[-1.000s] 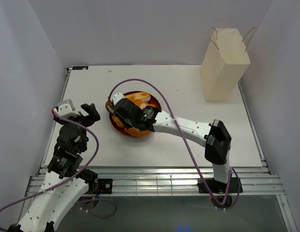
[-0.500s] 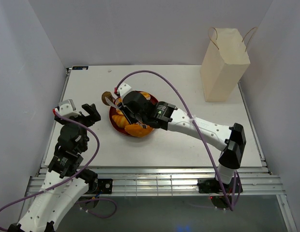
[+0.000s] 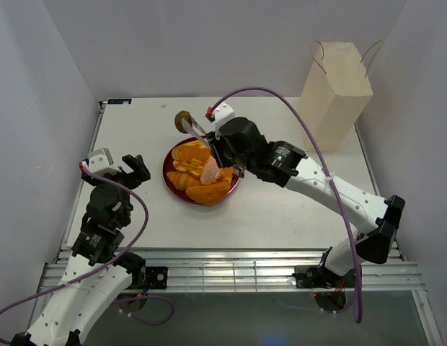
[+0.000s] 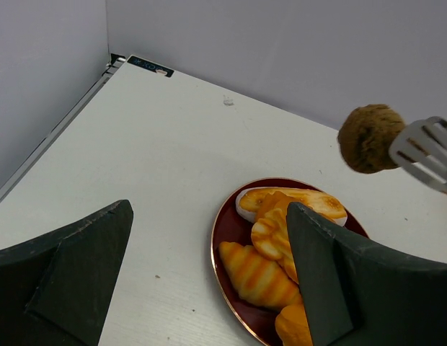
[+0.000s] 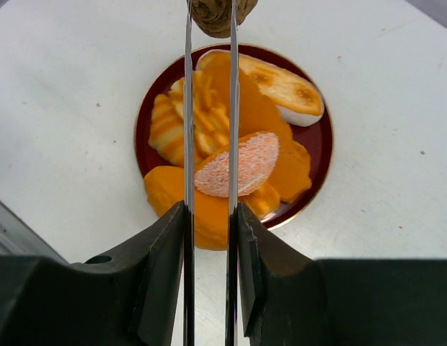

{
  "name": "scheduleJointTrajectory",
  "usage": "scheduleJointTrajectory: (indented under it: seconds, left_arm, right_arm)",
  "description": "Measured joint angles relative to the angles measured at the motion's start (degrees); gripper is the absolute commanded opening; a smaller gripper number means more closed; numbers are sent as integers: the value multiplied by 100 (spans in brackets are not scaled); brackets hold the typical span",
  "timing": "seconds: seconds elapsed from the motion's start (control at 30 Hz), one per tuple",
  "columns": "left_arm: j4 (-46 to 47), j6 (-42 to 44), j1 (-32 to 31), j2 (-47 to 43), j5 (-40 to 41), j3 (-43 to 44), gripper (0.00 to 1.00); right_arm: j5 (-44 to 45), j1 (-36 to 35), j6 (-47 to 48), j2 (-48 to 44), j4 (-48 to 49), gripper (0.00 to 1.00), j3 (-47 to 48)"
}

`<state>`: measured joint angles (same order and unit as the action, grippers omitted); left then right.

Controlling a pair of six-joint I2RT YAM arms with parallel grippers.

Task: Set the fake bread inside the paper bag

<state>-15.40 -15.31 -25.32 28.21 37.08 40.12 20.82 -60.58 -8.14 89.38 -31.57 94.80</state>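
The tongs are pinching the bun, so my right gripper will swing outward and to the right in the top view, over the bag's handled top, and let the bun go.
My right gripper is shut on slim metal tongs, and the tong tips pinch a brown bun held in the air above the plate's far edge. The bun also shows in the left wrist view and the right wrist view. The other fake bread lies on the dark red plate: a croissant, a long loaf, slices. The paper bag stands upright at the far right. My left gripper is open and empty, left of the plate.
Grey walls close in the table on the left, back and right. A metal rail runs along the near edge. The purple cable of the right arm arches over the table's middle.
My right gripper has risen off the plate and moved back and to the right, lifting the brown bun in the tongs. The left arm has not moved.
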Motion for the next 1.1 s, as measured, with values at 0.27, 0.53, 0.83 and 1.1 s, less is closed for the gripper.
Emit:
scheduleJointTrajectory:
  seconds: [0.27, 0.53, 0.83, 1.1]
  left_arm:
    - [0, 2, 0, 101, -2, 0, 98]
    - [0, 2, -2, 122, -7, 0, 98]
    - [0, 11, -4, 120, 0, 0, 98]
    - [4, 24, -4, 81, 2, -2, 98]
  right_arm:
    - [-129, 1224, 203, -1102, -24, 17, -282]
    - [-162, 2337, 442, -1818, -22, 17, -282]
    - [-201, 3344, 516, -1853, -111, 17, -280]
    - [-258, 3993, 542, -1943, -155, 16, -275]
